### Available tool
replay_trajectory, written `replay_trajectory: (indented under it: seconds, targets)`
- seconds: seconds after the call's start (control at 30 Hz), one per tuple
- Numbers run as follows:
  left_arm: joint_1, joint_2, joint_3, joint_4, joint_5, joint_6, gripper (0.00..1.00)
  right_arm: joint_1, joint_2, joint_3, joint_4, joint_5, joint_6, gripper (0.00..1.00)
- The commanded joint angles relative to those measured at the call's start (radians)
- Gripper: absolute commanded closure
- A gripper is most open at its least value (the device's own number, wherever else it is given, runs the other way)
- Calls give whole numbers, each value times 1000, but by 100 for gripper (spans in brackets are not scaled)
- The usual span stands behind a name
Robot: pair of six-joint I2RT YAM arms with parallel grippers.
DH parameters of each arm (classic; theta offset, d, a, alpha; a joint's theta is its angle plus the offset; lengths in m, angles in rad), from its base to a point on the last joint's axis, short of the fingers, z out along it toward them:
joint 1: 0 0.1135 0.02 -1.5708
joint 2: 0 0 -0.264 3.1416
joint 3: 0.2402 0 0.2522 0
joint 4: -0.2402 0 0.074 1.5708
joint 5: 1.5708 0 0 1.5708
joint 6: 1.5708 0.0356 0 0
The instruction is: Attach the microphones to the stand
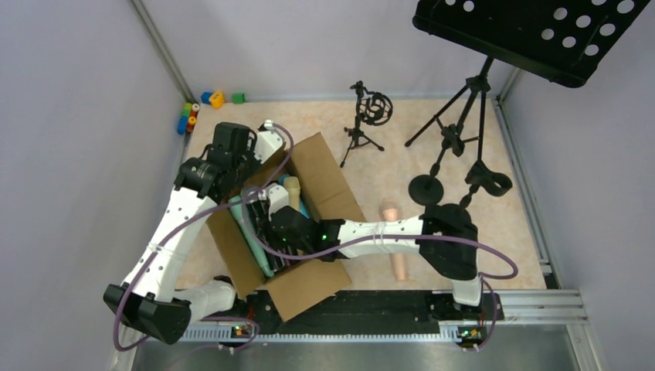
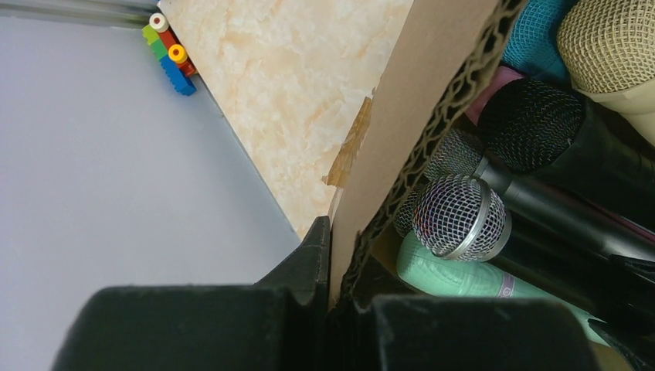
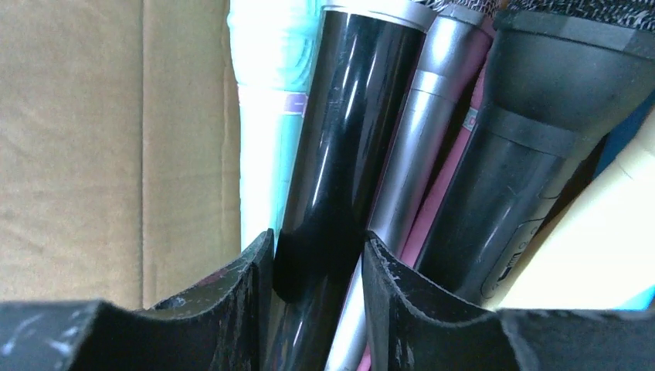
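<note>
My right gripper lifts the black microphone handle over the box's flap next, then lowers and releases it. Free tabletop by the peach microphone (image 1: 398,259) lies right of my right gripper in the top view.
An open cardboard box (image 1: 324,182) holds several microphones. My left gripper (image 2: 332,232) (image 1: 241,171) is shut on the box's side wall (image 2: 402,100). Just inside it lie a grey mesh head (image 2: 459,216), a teal body (image 2: 463,280) and a black-headed microphone (image 2: 533,124). My right gripper (image 3: 317,247) (image 1: 266,216) reaches into the box, and its fingers press both sides of a glossy black microphone handle (image 3: 340,147). A silver handle (image 3: 421,147) and a matte black one (image 3: 514,162) lie beside it. A peach microphone (image 1: 398,259) lies on the table under the right arm. A round-base stand with a clip (image 1: 487,182) is to the right.
A small tripod with a shock mount (image 1: 371,116) and a taller tripod stand (image 1: 463,120) are at the back. A black perforated music desk (image 1: 533,35) overhangs the top right. Toy blocks (image 1: 193,116) (image 2: 170,50) lie in the back left corner. Walls enclose the table.
</note>
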Motion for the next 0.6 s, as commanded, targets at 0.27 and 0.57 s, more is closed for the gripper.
replay_trajectory:
  seconds: [0.27,0.57]
  targets:
    - [-3,-36,61,164,-4,-16,100,-15,-383,-298,39,-20,16,96]
    - [0,-18,77,134,-3,-11,100,-17,-794,-482,-152,101,25,100]
